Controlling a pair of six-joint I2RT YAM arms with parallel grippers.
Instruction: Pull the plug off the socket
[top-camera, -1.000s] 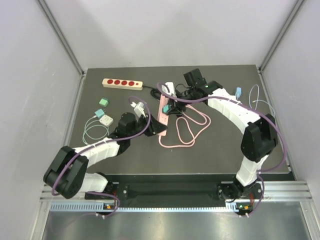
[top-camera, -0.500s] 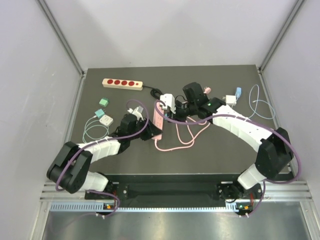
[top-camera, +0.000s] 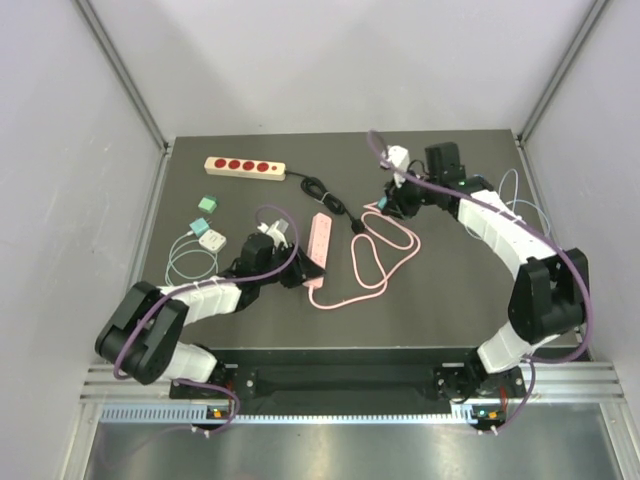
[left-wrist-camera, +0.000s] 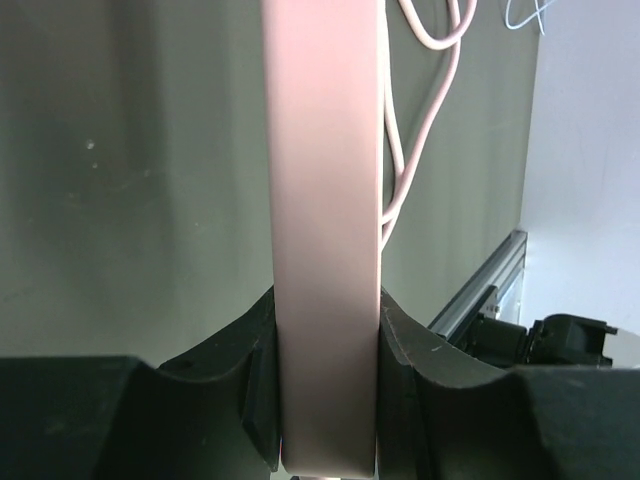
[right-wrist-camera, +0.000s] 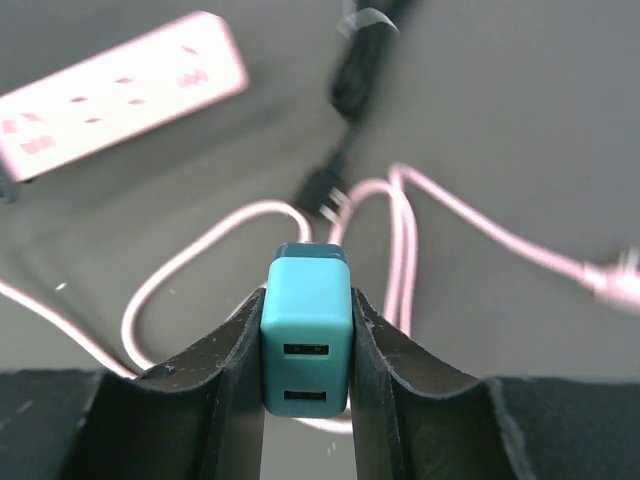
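Observation:
The plug is clear of the power strip, so the robot's right gripper will next move down and to the right in the top view and release the plug beside the thin cables.
The pink power strip (top-camera: 319, 240) is held just above the dark table, its pink cable (top-camera: 368, 262) looped to its right. My left gripper (top-camera: 299, 270) is shut on the strip's near end; in the left wrist view the strip (left-wrist-camera: 325, 200) fills the gap between the black fingers (left-wrist-camera: 230, 370). My right gripper (top-camera: 388, 203) is shut on a teal USB charger plug (right-wrist-camera: 306, 335), held in the air well to the right of the strip and free of its sockets. The strip (right-wrist-camera: 120, 95) shows at the upper left of the right wrist view.
A beige power strip (top-camera: 245, 166) with red sockets lies at the back left, its black cable and plug (top-camera: 325, 190) running toward the centre. A green adapter (top-camera: 207, 204) and a white charger (top-camera: 210, 240) with cable lie at left. Thin cables (top-camera: 520, 205) lie at the right.
My right gripper has moved right and toward the back with the teal plug, away from the pink strip. The strip is tilted off the table, still held by my left gripper.

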